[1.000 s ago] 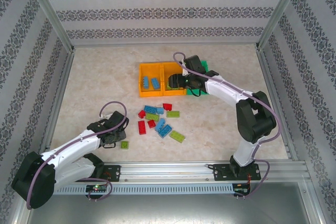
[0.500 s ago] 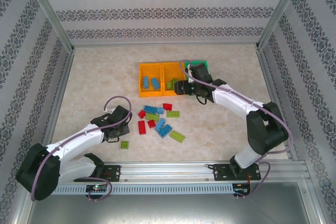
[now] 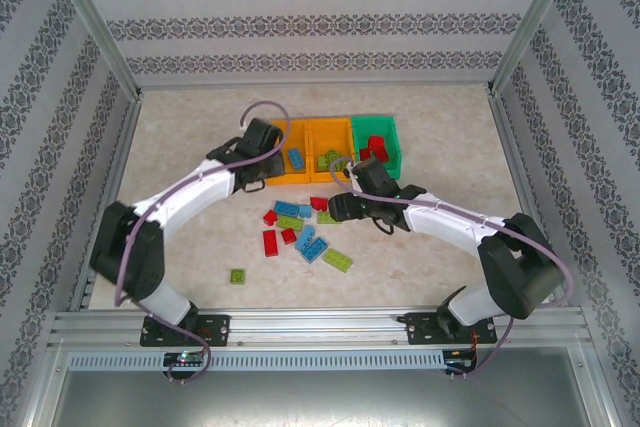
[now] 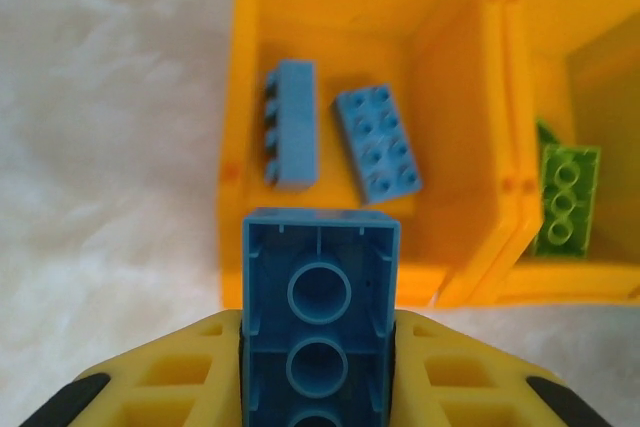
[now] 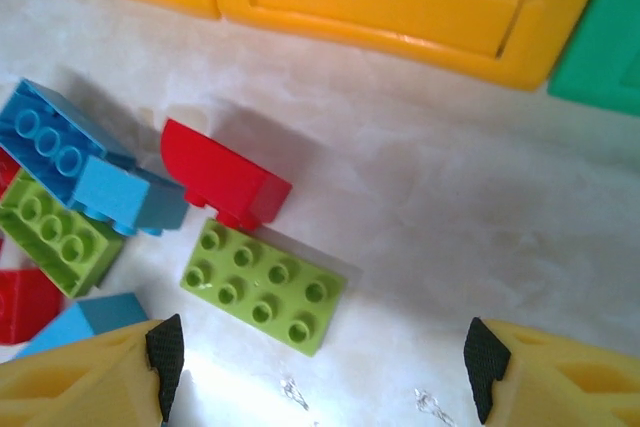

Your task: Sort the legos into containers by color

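Observation:
Blue legos already lie in the orange container, so my left gripper should next move outward over the orange container's near side to above the studded blue lego inside and let go of its lego there.
My left gripper is shut on a blue lego, held hollow side up just short of the left orange container. Two blue legos lie inside it. From above, the left gripper covers that container's left part. Green legos lie in the middle orange container, and red legos in the green container. My right gripper hangs open over the loose pile, a lime green lego just ahead of its fingers and a red lego behind it.
Loose red, blue and green legos lie scattered at the table's middle. A single green lego sits apart at the front left. Patterned walls and metal posts close in the table.
My left arm swung from the front left of the pile up to the left orange container, now gripping a blue lego. My right gripper came away from the containers down to the pile.

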